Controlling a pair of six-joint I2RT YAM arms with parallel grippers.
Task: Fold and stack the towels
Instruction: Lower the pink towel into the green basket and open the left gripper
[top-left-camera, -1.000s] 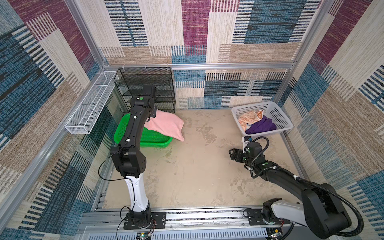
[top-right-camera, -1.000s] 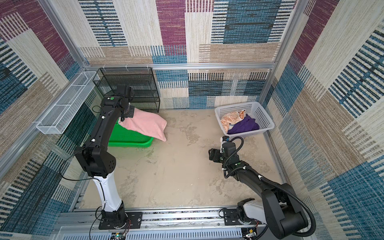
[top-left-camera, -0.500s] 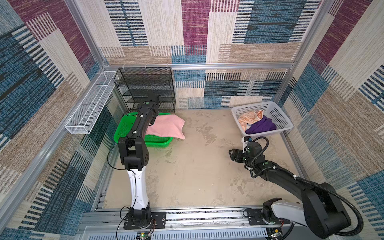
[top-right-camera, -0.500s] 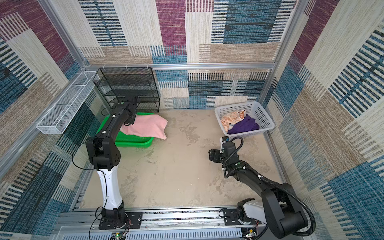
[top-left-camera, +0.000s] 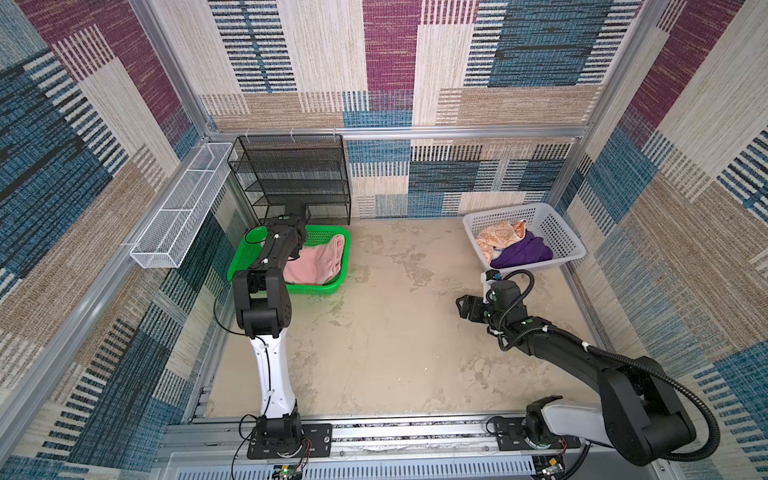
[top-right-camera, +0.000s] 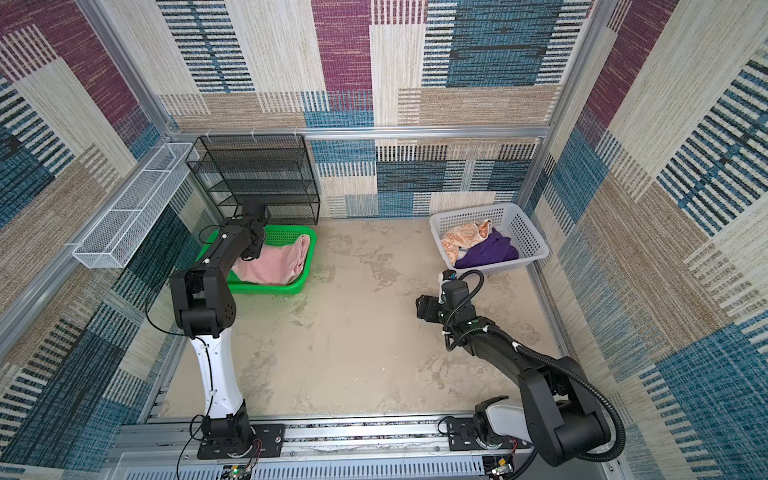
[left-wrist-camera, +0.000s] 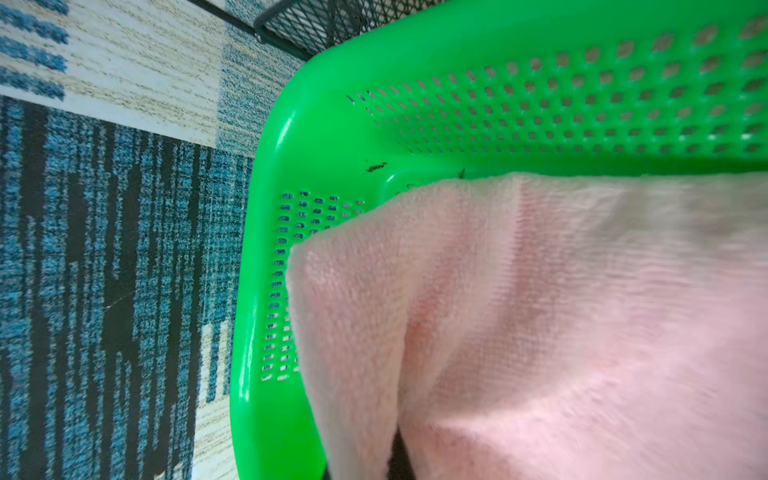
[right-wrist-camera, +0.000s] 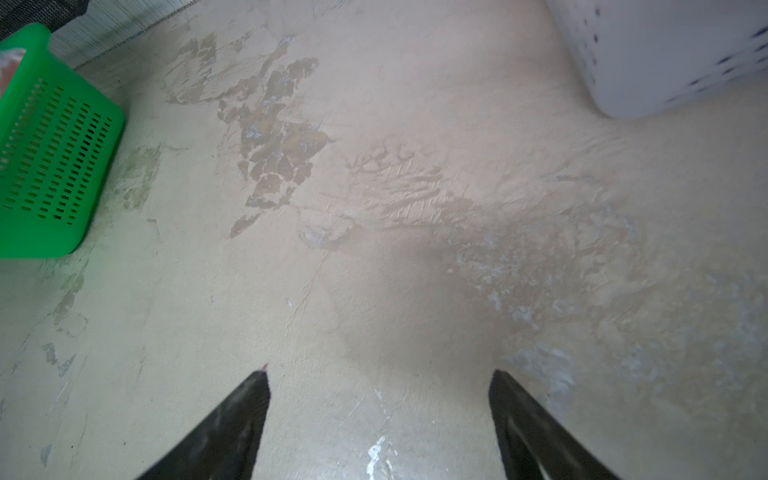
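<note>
The left gripper moves down toward the green basket's bottom below it next and releases the pink towel's fold, since the pink towel (top-left-camera: 320, 264) sits within the green basket's sides.
A pink towel (top-left-camera: 320, 264) (top-right-camera: 278, 266) lies bunched inside the green basket (top-left-camera: 316, 289) (top-right-camera: 270, 289) at the back left. My left gripper (top-left-camera: 297, 252) (left-wrist-camera: 395, 457) reaches down into that basket and is shut on a fold of the pink towel (left-wrist-camera: 540, 311), which hides the fingers. An orange towel with white faces (top-left-camera: 494, 239) (top-right-camera: 461, 239) and a dark purple towel (top-left-camera: 523, 253) (top-right-camera: 490, 253) lie crumpled in the white basket (top-left-camera: 557, 232) (top-right-camera: 523, 232) at the back right. Just in front of it, low over bare table, my right gripper (top-left-camera: 461, 305) (top-right-camera: 420, 307) (right-wrist-camera: 378, 382) stands open and holds nothing.
A black mesh shelf (top-left-camera: 299, 178) stands against the back wall behind the green basket (right-wrist-camera: 41, 166). A white wire rack (top-left-camera: 178, 208) hangs on the left wall. The beige table (top-left-camera: 395, 332) stretches between the two baskets.
My left arm has folded down and lowered the pink towel, which hung out over the basket's right rim, into the green basket. The right arm has moved only slightly.
</note>
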